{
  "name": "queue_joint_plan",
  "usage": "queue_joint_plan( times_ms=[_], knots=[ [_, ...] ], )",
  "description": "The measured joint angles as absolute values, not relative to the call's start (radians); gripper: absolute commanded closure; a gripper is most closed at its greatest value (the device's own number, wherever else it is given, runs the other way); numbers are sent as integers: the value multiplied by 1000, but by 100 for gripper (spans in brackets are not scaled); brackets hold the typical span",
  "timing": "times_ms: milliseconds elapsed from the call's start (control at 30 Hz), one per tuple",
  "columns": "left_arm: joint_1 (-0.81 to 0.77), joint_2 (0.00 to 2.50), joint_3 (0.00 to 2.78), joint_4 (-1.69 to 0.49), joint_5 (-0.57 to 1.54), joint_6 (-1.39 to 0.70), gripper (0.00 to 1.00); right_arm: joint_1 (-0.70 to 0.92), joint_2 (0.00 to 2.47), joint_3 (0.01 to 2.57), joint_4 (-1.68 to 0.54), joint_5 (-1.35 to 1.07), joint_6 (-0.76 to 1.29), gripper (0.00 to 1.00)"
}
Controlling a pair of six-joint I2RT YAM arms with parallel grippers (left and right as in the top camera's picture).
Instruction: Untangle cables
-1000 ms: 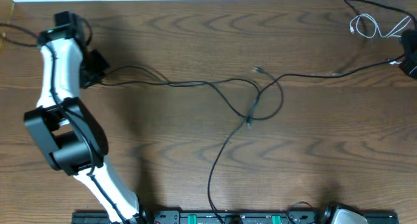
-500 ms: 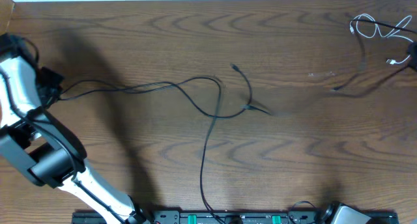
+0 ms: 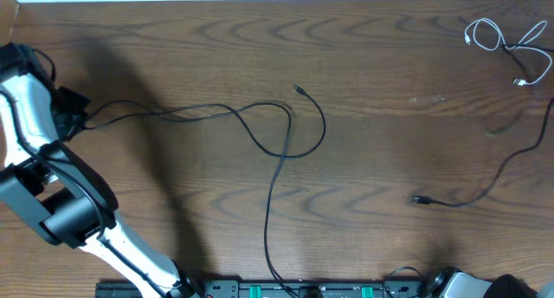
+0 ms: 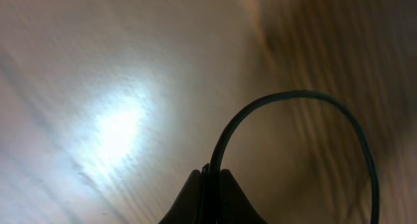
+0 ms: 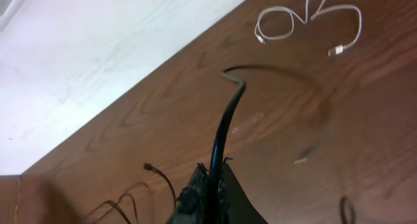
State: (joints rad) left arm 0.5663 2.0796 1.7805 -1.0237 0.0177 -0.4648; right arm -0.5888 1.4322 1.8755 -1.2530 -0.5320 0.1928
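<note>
The black length [image 3: 490, 187] lies clear of the loop, so my right gripper will next carry it toward the right in the overhead view, past the white cable, and let it go.
A long black cable [image 3: 201, 113] runs from my left gripper [image 3: 76, 116] at the far left to a loose loop [image 3: 322, 129] mid-table. One plug [image 3: 297, 89] lies at the loop's top, and a strand drops to the front edge. A second black length [image 3: 490, 187] with a plug [image 3: 419, 199] lies at the right and runs off the right edge. The white cable [image 3: 500, 38] lies coiled and apart at the back right. In the left wrist view my left gripper [image 4: 210, 180] is shut on the black cable [image 4: 287, 97]. My right gripper [image 5: 212, 183] is shut on black cable [image 5: 225, 126] and is outside the overhead view.
The left arm [image 3: 65, 203] stretches from the front rail [image 3: 286, 290] up the table's left side. The white wall edge [image 5: 98, 55] borders the table's far side. The white cable also shows in the right wrist view [image 5: 306, 19].
The right-hand black length has slid out of the middle loop, and its plug now lies at the lower right. The right gripper has left the overhead view. The left arm pulled the cable leftward.
</note>
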Motion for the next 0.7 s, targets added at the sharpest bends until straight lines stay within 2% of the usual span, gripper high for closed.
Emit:
queue_joint_plan(
  times_ms=[333,533,700],
  knots=[
    [459,2056,1778,-984,216,-331,93,-589,1433,1940,-1168,-558,191,99],
    [400,1845,1772,-936,241,-297,93,-581,1449,2094,-1164,-503,199,99],
    [359,1642,1775,-918,251,-287,92,-563,1569,2347,-1159,-415,202,99]
  ],
)
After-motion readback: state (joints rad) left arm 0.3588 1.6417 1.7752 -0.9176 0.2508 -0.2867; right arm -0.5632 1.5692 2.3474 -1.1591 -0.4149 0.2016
